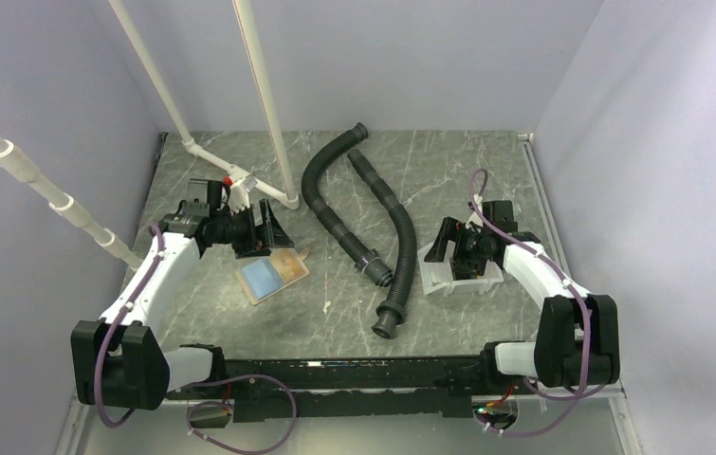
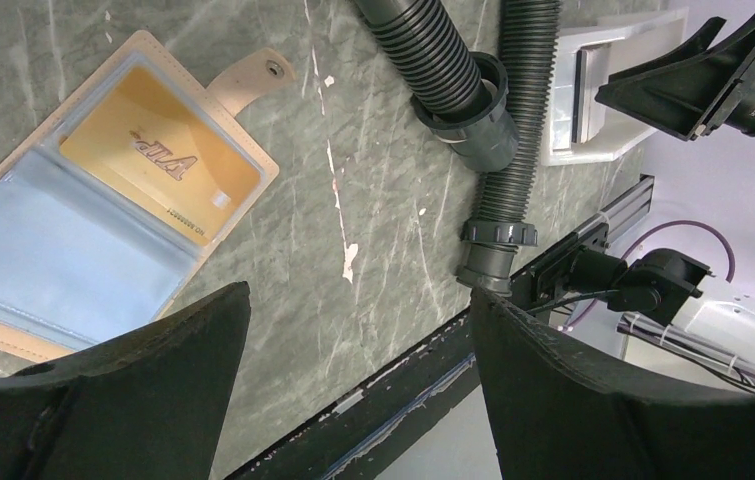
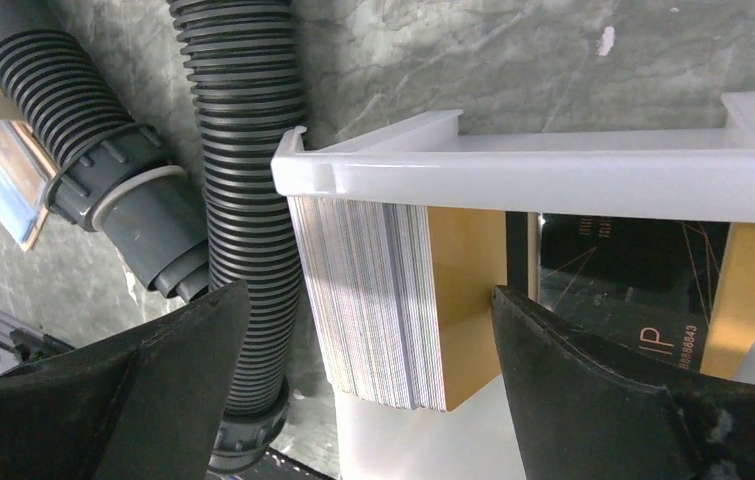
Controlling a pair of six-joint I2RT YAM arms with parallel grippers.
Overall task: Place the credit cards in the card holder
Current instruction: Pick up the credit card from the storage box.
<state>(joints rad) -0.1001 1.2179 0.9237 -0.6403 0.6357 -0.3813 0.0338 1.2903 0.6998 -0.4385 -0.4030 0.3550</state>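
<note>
The orange-yellow front card is standing between the open fingers of my right gripper. The fingers will close next on the card, onto its upper edge point(image 1: 451, 271) point(image 3: 439, 305), with one finger next to the card's side.
The card holder point(image 1: 273, 275) lies open on the table, tan with a blue pocket point(image 2: 53, 250) and a snap tab point(image 2: 253, 75). An orange-yellow credit card point(image 2: 158, 160) sits in its other pocket. My left gripper point(image 2: 360, 292) hangs open above the bare table just beside it, holding nothing. A thick stack of credit cards point(image 3: 373, 300) stands on edge in the white tray point(image 3: 553, 165), with an orange-yellow face point(image 3: 468, 270) and a black card point(image 3: 633, 290) behind. My right gripper point(image 3: 368, 290) is open, its fingers either side of that stack.
Two black corrugated hoses point(image 1: 335, 199) point(image 1: 396, 246) lie between the card holder and the tray point(image 1: 434, 277). White plastic pipes point(image 1: 268, 114) rise at the back left. A black rail point(image 1: 354, 374) runs along the near table edge.
</note>
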